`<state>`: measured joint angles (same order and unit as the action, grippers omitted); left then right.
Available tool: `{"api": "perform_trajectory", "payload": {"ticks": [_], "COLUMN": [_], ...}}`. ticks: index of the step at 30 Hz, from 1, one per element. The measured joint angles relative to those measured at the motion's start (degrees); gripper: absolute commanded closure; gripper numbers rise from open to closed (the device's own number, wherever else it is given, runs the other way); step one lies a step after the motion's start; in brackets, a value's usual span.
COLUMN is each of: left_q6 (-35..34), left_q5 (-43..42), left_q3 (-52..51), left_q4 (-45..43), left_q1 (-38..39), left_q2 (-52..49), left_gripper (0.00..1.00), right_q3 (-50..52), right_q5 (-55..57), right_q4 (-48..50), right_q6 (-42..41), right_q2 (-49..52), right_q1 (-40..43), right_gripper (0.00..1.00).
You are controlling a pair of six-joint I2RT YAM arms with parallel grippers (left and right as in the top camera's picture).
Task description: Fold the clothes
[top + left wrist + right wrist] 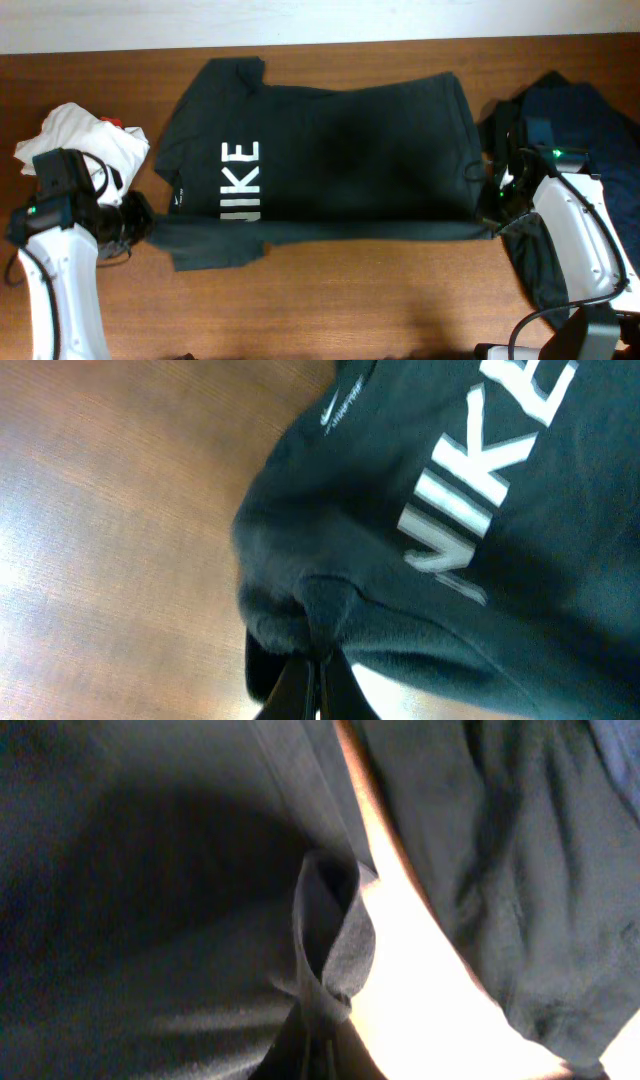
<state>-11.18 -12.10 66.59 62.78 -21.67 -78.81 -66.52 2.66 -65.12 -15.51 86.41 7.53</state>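
Observation:
The right gripper carries the pinched near edge outward next and lowers it onto the shirt's side by the navy pile (305, 777), over cloth spread flat beyond.
A dark grey T-shirt (330, 150) with white letters lies spread across the middle of the wooden table, its near edge folded up. My left gripper (140, 222) is shut on the shirt's near left corner; the left wrist view shows cloth (320, 610) bunched above the closed fingers (318, 680). My right gripper (492, 205) is shut on the shirt's near right edge; the right wrist view shows a fold of grey cloth (330, 940) pinched in the fingers (315, 1040).
A white crumpled garment (85, 135) lies at the far left. A dark navy garment pile (580, 130) lies at the right, under and behind the right arm, also in the right wrist view (520, 870). Bare wood (350, 300) lies in front.

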Motion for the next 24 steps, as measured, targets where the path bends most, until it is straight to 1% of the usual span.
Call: {"api": "perform_trajectory", "payload": {"ticks": [2, 5, 10, 15, 17, 20, 21, 22, 23, 24], "left_q6": [-0.3, -0.6, -0.6, -0.7, -0.7, -0.7, -0.7, -0.7, -0.7, -0.7], "left_q5": [-2.1, -6.6, -12.7, -17.0, -17.6, -17.4, -16.5, -15.7, -14.6, -13.4], "left_q3": [0.0, 0.0, -0.1, -0.2, -0.2, -0.2, -0.2, -0.2, -0.2, -0.2], "left_q4": [-4.1, -9.3, -20.2, -30.5, -32.7, -35.5, -36.3, -37.2, -38.3, -39.4], "left_q1": [0.0, 0.0, 0.0, 0.1, 0.8, 3.1, 4.2, 5.0, 6.0, 6.8], "left_q2": [-3.8, -9.8, -18.3, -20.1, -20.1, -20.2, -20.2, -20.2, -20.2, -20.2], "left_gripper": [1.00, 1.00, 1.00, 1.00, 1.00, 0.99, 0.98, 0.95, 0.86, 0.71], "right_q3": [0.0, 0.0, 0.0, 0.1, 0.1, 0.1, 0.1, 0.1, 0.1, 0.1], "right_q5": [-2.1, -4.2, -5.8, -6.9, -7.0, -7.1, -7.1, -7.1, -7.1, -7.1], "right_q4": [4.9, 9.6, 20.8, 29.6, 32.3, 35.4, 36.1, 37.1, 37.8, 38.5], "right_q6": [1.6, 3.1, 4.1, 4.2, 4.2, 4.2, 4.4, 4.4, 4.5, 4.4], "right_q2": [0.0, 0.8, 6.6, 10.1, 10.8, 12.2, 12.7, 13.1, 13.6, 14.0], "right_q1": [0.0, 0.0, 0.0, 0.0, 0.0, 0.0, 0.0, 0.0, 0.0, 0.0], "right_gripper": [0.95, 0.96, 0.95, 0.95, 0.94, 0.90, 0.87, 0.77, 0.54, 0.46]}}
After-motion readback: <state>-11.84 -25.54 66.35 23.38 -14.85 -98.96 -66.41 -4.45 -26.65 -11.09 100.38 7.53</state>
